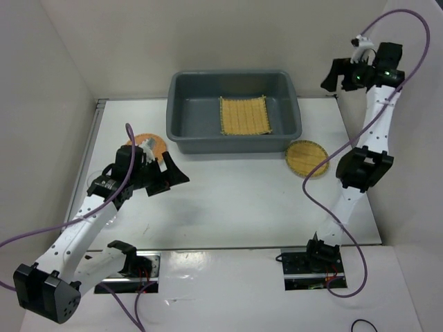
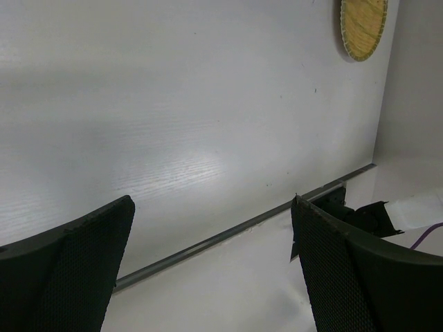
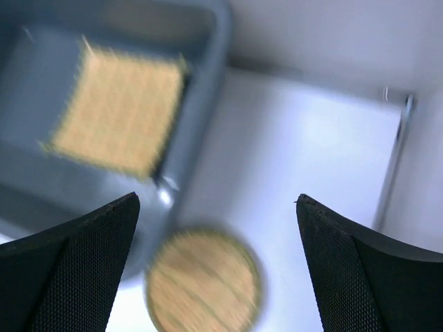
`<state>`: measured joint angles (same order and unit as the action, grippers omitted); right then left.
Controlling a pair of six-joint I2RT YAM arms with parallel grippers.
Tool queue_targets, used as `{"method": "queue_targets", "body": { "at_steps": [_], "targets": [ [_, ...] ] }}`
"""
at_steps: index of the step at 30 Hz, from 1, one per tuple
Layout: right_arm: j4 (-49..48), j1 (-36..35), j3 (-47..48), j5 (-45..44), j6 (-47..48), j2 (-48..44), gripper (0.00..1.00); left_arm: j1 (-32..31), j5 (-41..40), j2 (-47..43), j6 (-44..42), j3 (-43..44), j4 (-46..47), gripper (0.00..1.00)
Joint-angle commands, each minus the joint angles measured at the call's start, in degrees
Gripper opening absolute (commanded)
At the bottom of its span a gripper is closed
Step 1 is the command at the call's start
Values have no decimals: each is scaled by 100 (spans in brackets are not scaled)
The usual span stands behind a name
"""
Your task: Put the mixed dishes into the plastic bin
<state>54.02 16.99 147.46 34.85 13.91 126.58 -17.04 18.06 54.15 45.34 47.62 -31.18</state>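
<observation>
I will lower my right gripper back and tilt it onto the wall-side rim of the round woven disc [image 1: 308, 158].
The dark grey plastic bin [image 1: 232, 144] stands at the back middle of the table, and the square woven mat [image 1: 243, 115] lies flat inside it. The round woven disc [image 1: 308, 158] rests on the table off the bin's front right corner. An orange-brown plate [image 1: 154, 143] lies left of the bin, partly hidden by my left arm. My left gripper [image 1: 169, 181] hovers open and empty beside that plate. My right gripper [image 1: 337, 77] is raised high at the back right, open and empty. The blurred right wrist view looks down on the disc [image 3: 203, 282], mat [image 3: 118, 111] and bin [image 3: 201, 111].
White walls close in the table on the left, back and right. A metal strip [image 2: 228, 235] marks the table's near edge. Purple cables trail from both arms. In the left wrist view the disc [image 2: 363, 24] shows far off, past my open left gripper [image 2: 213, 207].
</observation>
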Motion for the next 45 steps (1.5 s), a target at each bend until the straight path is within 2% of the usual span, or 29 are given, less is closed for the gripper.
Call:
{"method": "queue_targets", "body": {
  "at_steps": [1,2,5,9,13,18,22,24,27,28,31,32,34,35,37,38,41,45],
  "targets": [
    [2034,634,-803,495,1605,850,98,69,118,-97,-34,20,261,100],
    [1886,839,-1407,557,1658,798,98,69,118,-98,-34,20,209,100],
    [1516,1358,-2218,558,1746,736,98,69,171,-211,-34,-112,209,100],
    [1392,1482,-2941,505,2176,605,98,69,171,-554,89,-244,156,100],
    [726,1535,-3792,303,2177,525,98,69,171,-879,325,-437,94,100],
    [943,1789,-4014,680,2448,885,98,69,57,-1442,624,-586,-116,100],
    [1872,1790,-3953,1443,2966,1647,98,69,57,-1924,870,-823,-221,100],
    [2042,1790,-3891,1664,3091,1860,98,69,57,-1979,923,-885,-222,100],
    [2042,1790,-4057,1718,3187,1975,88,69,57,-2058,924,-886,-275,100],
    [2042,1738,-4128,1718,3249,1975,78,69,57,-2058,924,-886,-275,100],
    [2042,1676,-4234,1718,3302,2037,61,69,57,-1997,924,-886,-275,100],
    [2042,1623,-4234,1718,3302,2089,48,69,57,-1996,924,-886,-275,100],
    [2042,1623,-4287,1771,3302,2090,37,69,57,-1874,924,-886,-205,100],
    [2042,1623,-4339,1771,3302,2090,24,69,57,-1873,924,-886,-204,100],
    [2042,1623,-4340,1771,3302,2090,13,69,109,-1820,871,-886,-152,100],
    [2042,1623,-4340,1719,3302,2090,3,69,110,-1820,871,-886,-152,100],
    [2042,1771,-4400,1665,3249,1818,0,69,110,-1820,871,-886,-99,100],
    [2042,1913,-4576,1464,3319,916,0,69,110,-1881,871,-999,-37,100]
  ]
}}
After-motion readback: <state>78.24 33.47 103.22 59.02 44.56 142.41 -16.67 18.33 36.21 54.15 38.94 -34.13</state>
